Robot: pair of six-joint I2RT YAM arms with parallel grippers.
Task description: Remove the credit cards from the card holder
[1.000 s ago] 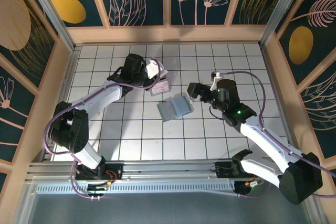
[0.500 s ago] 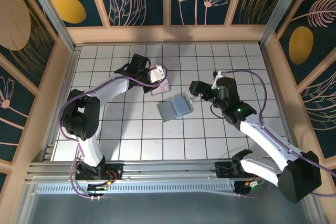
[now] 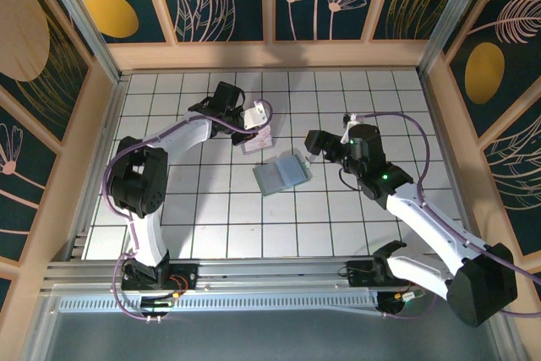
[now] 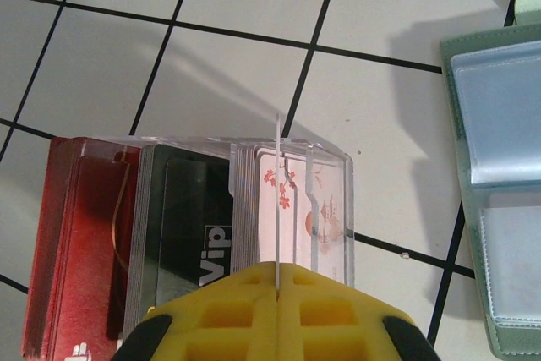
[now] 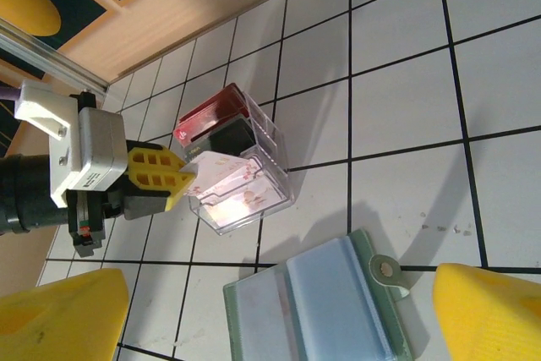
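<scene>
I should next use my left gripper to lower the white credit card upright into the clear box's blossom-card section (image 3: 258, 139) (image 4: 293, 209) below the gripper, which is open at the top, and let go of the card.
The card holder (image 3: 281, 173) lies open and flat on the tiled floor, pale green outside with blue-grey pockets (image 5: 321, 302); its edge shows at the right of the left wrist view (image 4: 499, 200). My left gripper (image 3: 254, 117) (image 4: 277, 270) is shut on a white credit card (image 5: 221, 171) with red blossom print, seen edge-on (image 4: 277, 192). It holds the card over a clear box (image 3: 258, 138) (image 4: 330, 209) of upright cards. My right gripper (image 3: 314, 145) (image 5: 279, 314) is open just above the card holder's right end, holding nothing.
The clear box (image 5: 254, 200) holds red and black cards in its back part (image 4: 182, 226). Wooden walls (image 3: 270, 55) surround the tiled floor. Purple cables trail along both arms. Bare tiles lie in front of the card holder.
The left arm has swung its elbow in and back, carrying the card slightly right over the clear box. The right gripper has barely moved and stays open.
</scene>
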